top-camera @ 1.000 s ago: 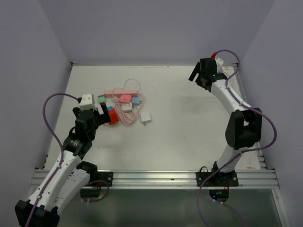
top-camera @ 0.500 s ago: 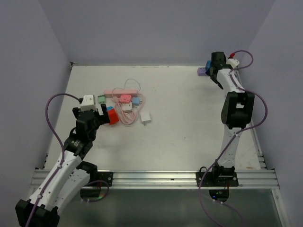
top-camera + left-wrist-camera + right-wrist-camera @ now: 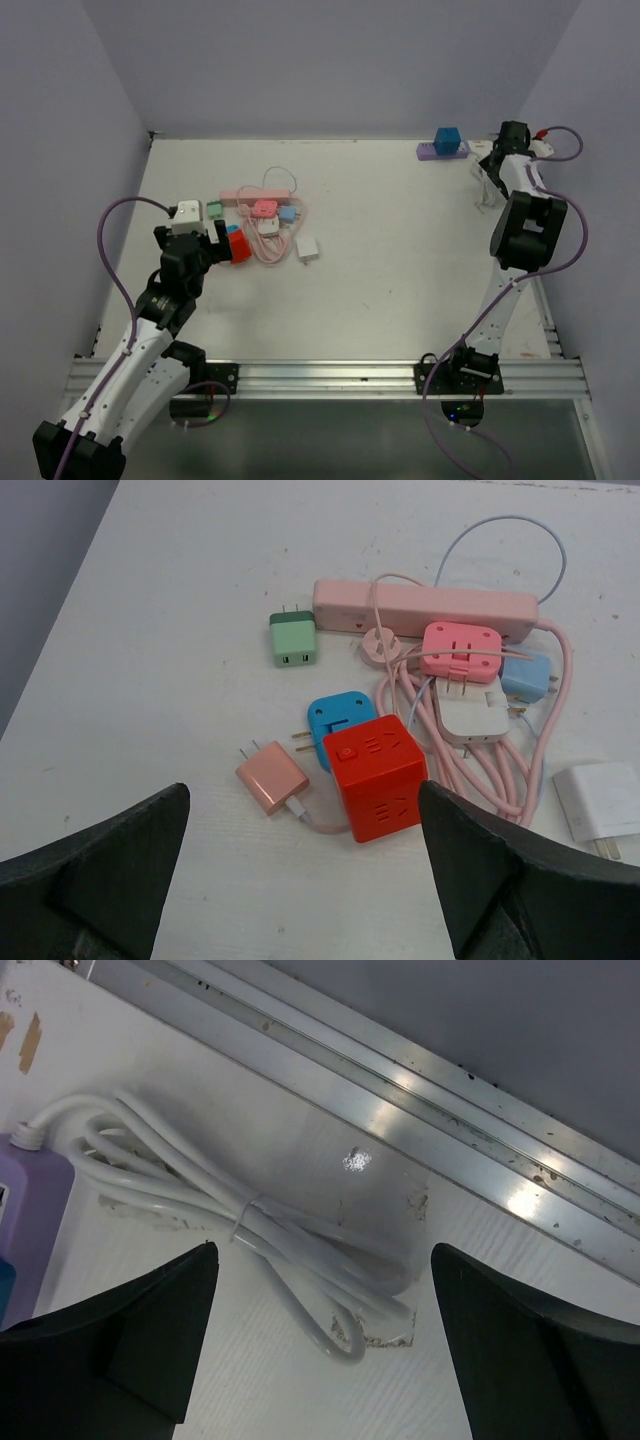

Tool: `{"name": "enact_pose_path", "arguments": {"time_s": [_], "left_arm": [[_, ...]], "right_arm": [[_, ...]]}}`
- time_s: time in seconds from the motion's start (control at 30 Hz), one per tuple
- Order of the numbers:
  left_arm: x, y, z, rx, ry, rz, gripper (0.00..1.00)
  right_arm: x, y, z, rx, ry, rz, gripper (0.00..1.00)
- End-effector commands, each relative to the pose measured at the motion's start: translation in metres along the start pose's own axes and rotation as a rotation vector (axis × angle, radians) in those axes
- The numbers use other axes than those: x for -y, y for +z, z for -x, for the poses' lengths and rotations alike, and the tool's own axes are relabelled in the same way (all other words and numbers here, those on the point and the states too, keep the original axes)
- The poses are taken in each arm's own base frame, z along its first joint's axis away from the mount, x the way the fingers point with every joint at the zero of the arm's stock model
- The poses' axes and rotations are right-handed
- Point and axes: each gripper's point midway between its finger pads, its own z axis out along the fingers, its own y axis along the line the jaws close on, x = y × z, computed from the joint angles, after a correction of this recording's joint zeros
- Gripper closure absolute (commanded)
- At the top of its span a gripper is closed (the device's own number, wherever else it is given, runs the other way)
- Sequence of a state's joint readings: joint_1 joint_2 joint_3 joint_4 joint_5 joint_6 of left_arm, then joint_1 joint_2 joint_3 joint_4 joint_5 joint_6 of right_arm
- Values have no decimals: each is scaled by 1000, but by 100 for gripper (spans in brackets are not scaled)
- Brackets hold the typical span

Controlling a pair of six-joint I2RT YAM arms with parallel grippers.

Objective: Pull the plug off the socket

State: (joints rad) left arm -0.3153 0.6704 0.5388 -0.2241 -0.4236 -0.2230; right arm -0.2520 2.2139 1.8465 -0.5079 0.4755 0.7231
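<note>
My open right gripper will lower and turn next until its fingers straddle the bundled parts of the white cord [image 3: 284, 1246] beside the tie [image 3: 485, 188], because the coiled white cord lies slantwise below my gripper.
A purple power strip [image 3: 432, 151] with a blue cube plug [image 3: 447, 138] on it lies at the back right; its end shows in the right wrist view [image 3: 25, 1195]. My right gripper [image 3: 487, 192] is open and empty just right of it, over the strip's coiled white cord [image 3: 260, 1225]. A pink power strip [image 3: 425, 605] has a pink adapter lying against it in a pile at the left. My left gripper [image 3: 303, 810] is open and empty, hovering near a red cube socket [image 3: 378, 775] and a blue adapter [image 3: 340, 718].
The pile also holds a green adapter [image 3: 293, 640], a rose-gold adapter [image 3: 272, 777] on a pink cable, a white adapter [image 3: 470, 708] and a light blue one [image 3: 527, 675]. A white charger [image 3: 309, 249] lies apart. A metal rail [image 3: 400, 1070] and the wall bound the right.
My right arm has swung from the back middle to the far right corner, uncovering the purple strip and blue cube plug. The left arm has not moved.
</note>
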Motion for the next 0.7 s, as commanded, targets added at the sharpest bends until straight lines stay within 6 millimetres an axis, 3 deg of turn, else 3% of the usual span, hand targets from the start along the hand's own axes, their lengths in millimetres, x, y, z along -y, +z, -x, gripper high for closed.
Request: {"name": "enact_pose_path", "arguments": {"time_s": [0.0, 0.13, 0.33, 0.57, 0.67], "left_arm": [[2, 3, 7, 37, 3, -9, 0], [3, 4, 6, 32, 3, -13, 0], [4, 4, 8, 37, 3, -18, 0], [5, 2, 11, 49, -4, -27, 1], [6, 0, 15, 63, -12, -37, 0]], "right_arm": [[-13, 17, -9, -78, -22, 100, 10], [-33, 18, -31, -184, -94, 241, 17], [-34, 7, -42, -213, -180, 312, 38], [-15, -17, -65, -255, -270, 333, 88], [-15, -41, -73, -270, -323, 356, 99]]}}
